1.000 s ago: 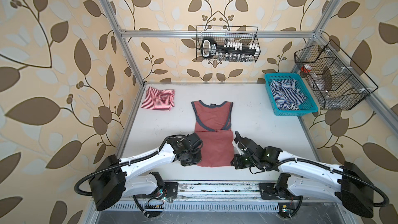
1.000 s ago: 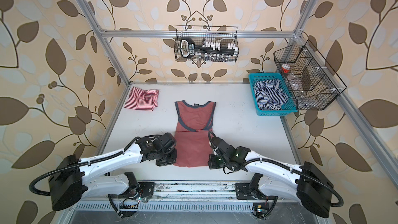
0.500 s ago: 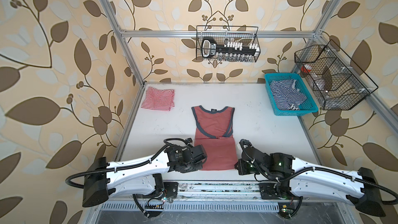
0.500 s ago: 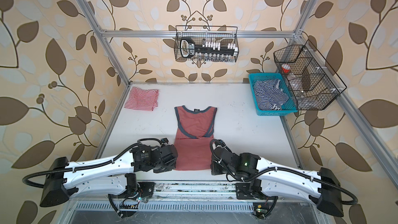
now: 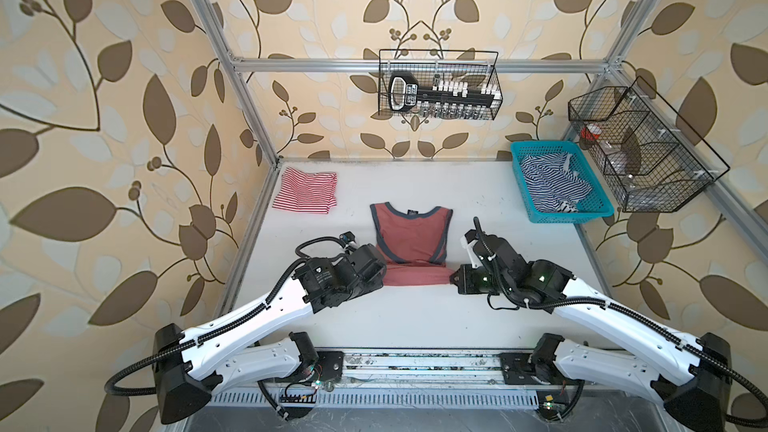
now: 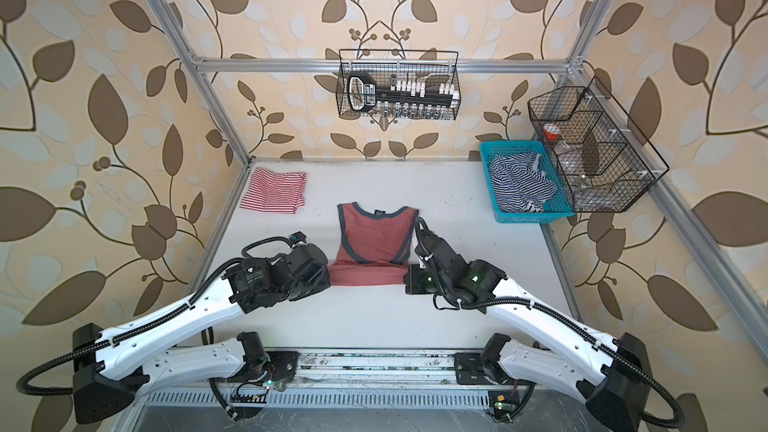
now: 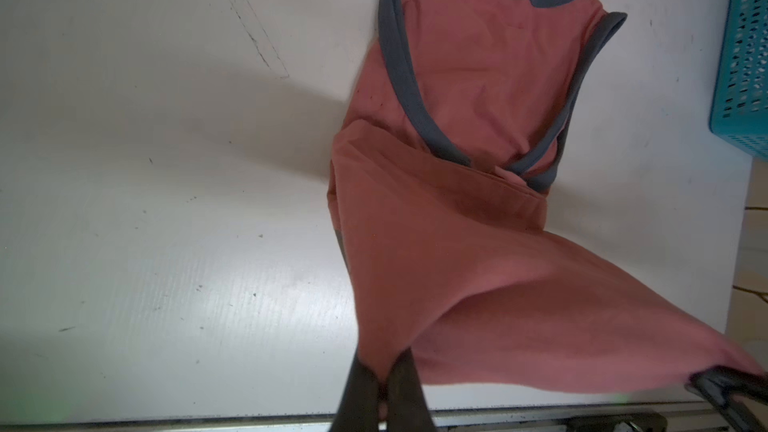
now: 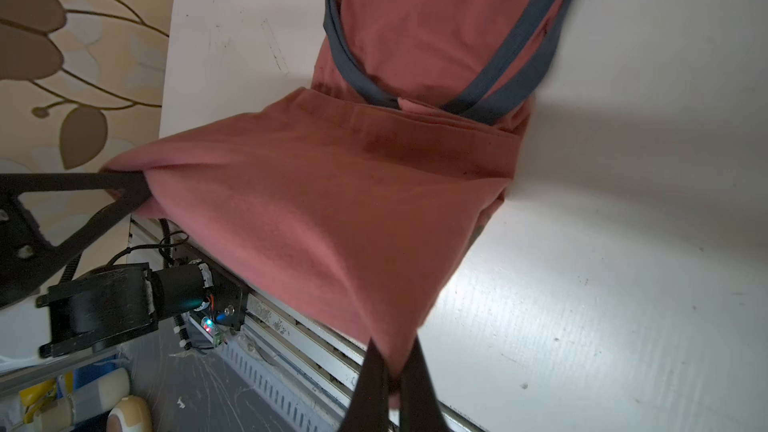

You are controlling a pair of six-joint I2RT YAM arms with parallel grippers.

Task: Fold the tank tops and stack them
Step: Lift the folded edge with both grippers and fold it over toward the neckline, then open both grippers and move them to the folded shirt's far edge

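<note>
My left gripper carries the folded edge's corner outward next, lowers it there and releases, since the strap (image 5: 384,219) beside the neckline lies outward of and below my left gripper.
The dusty red tank top (image 5: 411,234) (image 6: 376,234) with navy trim lies mid-table, neckline toward the back wall. Its folded lower edge is lifted off the table and stretched between my two grippers. My left gripper (image 5: 384,278) (image 6: 330,278) (image 7: 384,361) is shut on the folded edge's left corner. My right gripper (image 5: 453,280) (image 6: 406,280) (image 8: 395,351) is shut on the right corner. In both wrist views the red cloth (image 7: 478,76) (image 8: 374,201) rises taut from the table into the fingers. The folded red-and-white striped tank top (image 5: 305,193) (image 6: 274,193) lies at the back left.
A teal basket (image 5: 540,145) (image 6: 511,144) with blue-and-white striped cloth (image 5: 544,184) stands at the back right. Black wire baskets hang on the back wall (image 5: 438,85) and the right frame (image 5: 640,151). The arms' metal rail (image 5: 415,361) runs along the table's front edge.
Both grippers, still shut on the folded edge's corners, have raised that edge and carried it toward the back. The red top now shows shorter, its lower part hanging between the grippers.
</note>
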